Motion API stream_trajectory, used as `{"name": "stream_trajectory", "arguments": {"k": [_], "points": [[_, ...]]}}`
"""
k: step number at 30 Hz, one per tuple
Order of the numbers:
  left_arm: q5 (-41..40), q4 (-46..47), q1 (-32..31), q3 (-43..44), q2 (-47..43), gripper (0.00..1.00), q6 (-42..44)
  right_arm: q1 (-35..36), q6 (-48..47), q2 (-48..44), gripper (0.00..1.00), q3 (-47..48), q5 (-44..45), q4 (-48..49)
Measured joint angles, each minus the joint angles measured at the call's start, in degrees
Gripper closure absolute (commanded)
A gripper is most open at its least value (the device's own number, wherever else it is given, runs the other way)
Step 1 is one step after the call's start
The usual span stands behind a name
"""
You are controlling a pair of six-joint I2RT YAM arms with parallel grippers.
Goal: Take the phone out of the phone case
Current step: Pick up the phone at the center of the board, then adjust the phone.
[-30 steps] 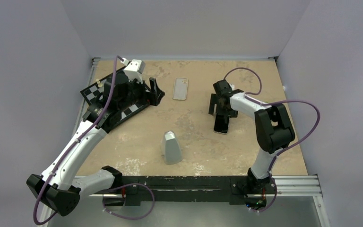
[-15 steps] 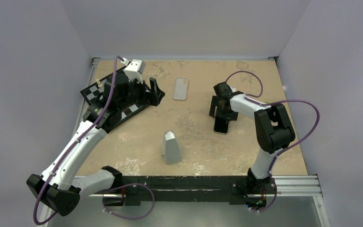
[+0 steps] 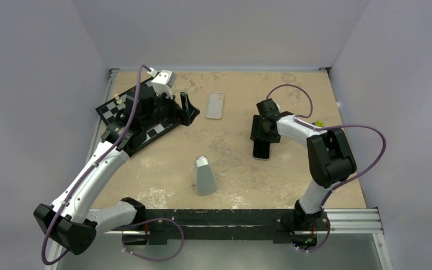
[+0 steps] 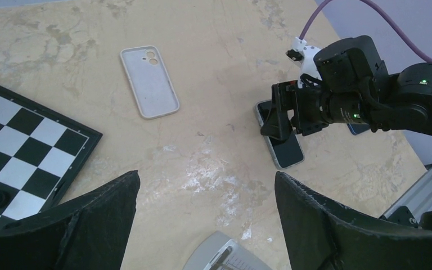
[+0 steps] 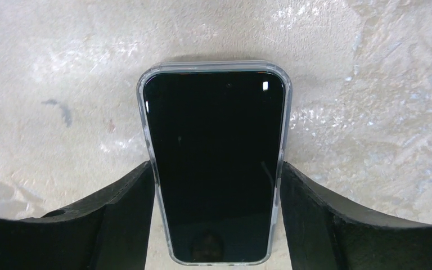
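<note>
My left gripper moves to the right in the top view next, onto the phone case's long side facing the chessboard, because my right gripper straddles the phone case.
The phone (image 5: 214,157) lies screen up on the table inside the clear phone case (image 5: 214,66), whose whitish rim frames it. My right gripper (image 5: 216,169) straddles its far half, both fingers pressed against the case's long sides. From above, the right gripper (image 3: 261,134) covers the phone's (image 3: 261,150) far end. The left wrist view shows the phone (image 4: 286,151) under that gripper. My left gripper (image 4: 206,175) is open and empty, held above the table by the chessboard (image 3: 118,112).
A pale empty phone case (image 3: 215,105) lies at the back centre, also in the left wrist view (image 4: 149,81). A grey tapered block (image 3: 204,175) stands at the front centre. The chessboard (image 4: 11,152) with a few pieces lies at the back left.
My right gripper's fingers have closed from a wide spread onto the sides of the cased phone. The left gripper has barely moved near the chessboard.
</note>
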Motion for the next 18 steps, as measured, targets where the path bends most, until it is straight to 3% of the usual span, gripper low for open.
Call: {"name": "stream_trajectory", "arguments": {"k": [9, 13, 18], "points": [[12.1, 4.5, 0.0, -0.7, 6.0, 0.15, -3.4, 0.0, -5.9, -15.8, 1.00, -5.2, -5.2, 6.4], [18.9, 9.5, 0.0, -0.7, 10.1, 0.24, -10.5, 0.2, -7.8, -23.6, 1.00, -6.9, -9.8, 10.8], [22.7, 16.6, -0.2, -0.2, 16.3, 0.27, -21.1, 2.7, -9.2, -27.2, 1.00, -6.5, -15.2, 15.3]]}}
